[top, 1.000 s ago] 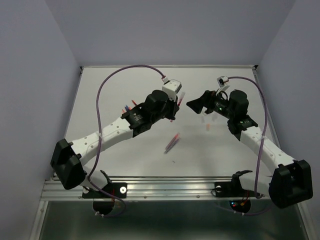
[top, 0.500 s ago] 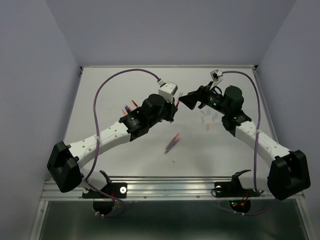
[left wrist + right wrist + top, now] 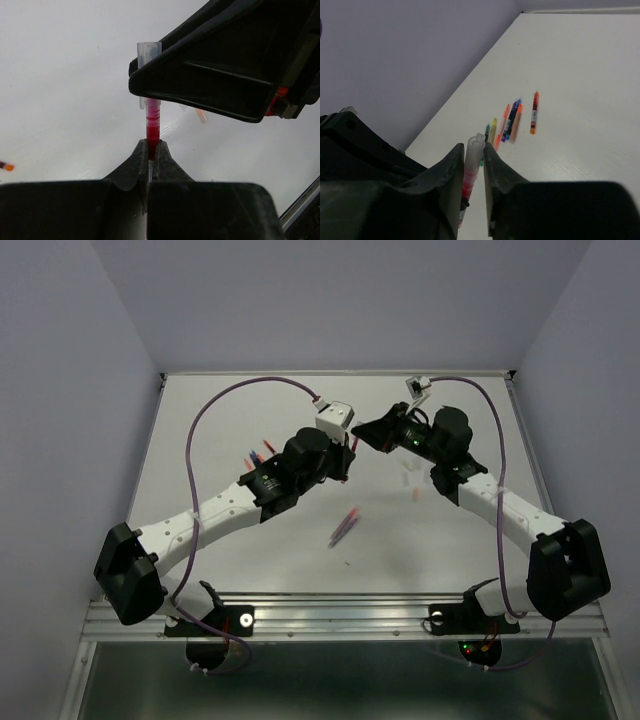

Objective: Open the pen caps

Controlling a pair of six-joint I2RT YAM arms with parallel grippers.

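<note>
The left gripper has to move over and down to the bare gap beside the row, which is below it, to its left in the top view, and then let go.
My left gripper (image 3: 152, 147) is shut on the lower end of a red pen (image 3: 152, 125), which it holds off the table. The pen's clear cap (image 3: 148, 52) points away from it. My right gripper (image 3: 472, 152) has come up against the left one, and its jaws are closed round that pen cap (image 3: 474, 156). From above, the two grippers meet at mid table, left (image 3: 350, 454) and right (image 3: 366, 436), and the pen between them is mostly hidden.
A row of several coloured pens (image 3: 509, 122) lies on the white table (image 3: 580, 75), with one more orange-tipped pen (image 3: 534, 112) beside it. From above, loose pens lie at the centre (image 3: 345, 527) and by the left arm (image 3: 258, 453), and loose caps by the right arm (image 3: 413, 490).
The right arm swung left to the left gripper, and its jaws went from wide open to closed round the cap. The left gripper kept its hold on the pen.
</note>
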